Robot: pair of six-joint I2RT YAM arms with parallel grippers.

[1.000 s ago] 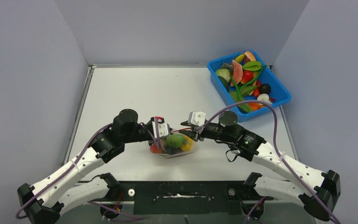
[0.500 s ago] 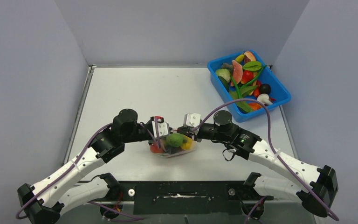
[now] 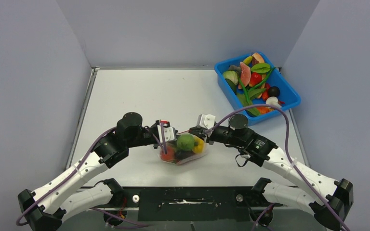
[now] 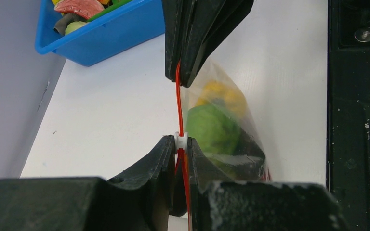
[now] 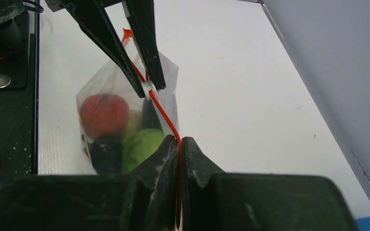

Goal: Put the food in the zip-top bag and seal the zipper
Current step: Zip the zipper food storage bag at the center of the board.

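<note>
Tabletop (image 3: 219, 108) beside the blue tub lies to my right gripper's right in the top view, so next I draw the zipper there, its slider still midway, and release it.
The clear zip-top bag (image 3: 181, 150) hangs between my two grippers near the table's front. It holds a green round fruit (image 3: 186, 142), a yellow pepper (image 3: 198, 146), a red piece (image 3: 167, 154) and a dark eggplant (image 3: 182, 155). My left gripper (image 3: 169, 136) is shut on the orange-red zipper (image 4: 178, 98) at its white slider (image 4: 181, 139). My right gripper (image 3: 201, 133) is shut on the zipper (image 5: 165, 117) at the bag's other end. The strip runs taut between them. The food also shows through the plastic in the right wrist view (image 5: 142, 146).
A blue tub (image 3: 289, 102) with several more toy fruits and vegetables stands at the back right, also showing in the left wrist view (image 4: 111, 30). The black base plate (image 3: 188, 197) runs along the near edge. Grey walls enclose the table.
My right gripper slid left along the zipper toward the left gripper, then moved back right. The bag has shifted a little to the right and sits slightly higher.
</note>
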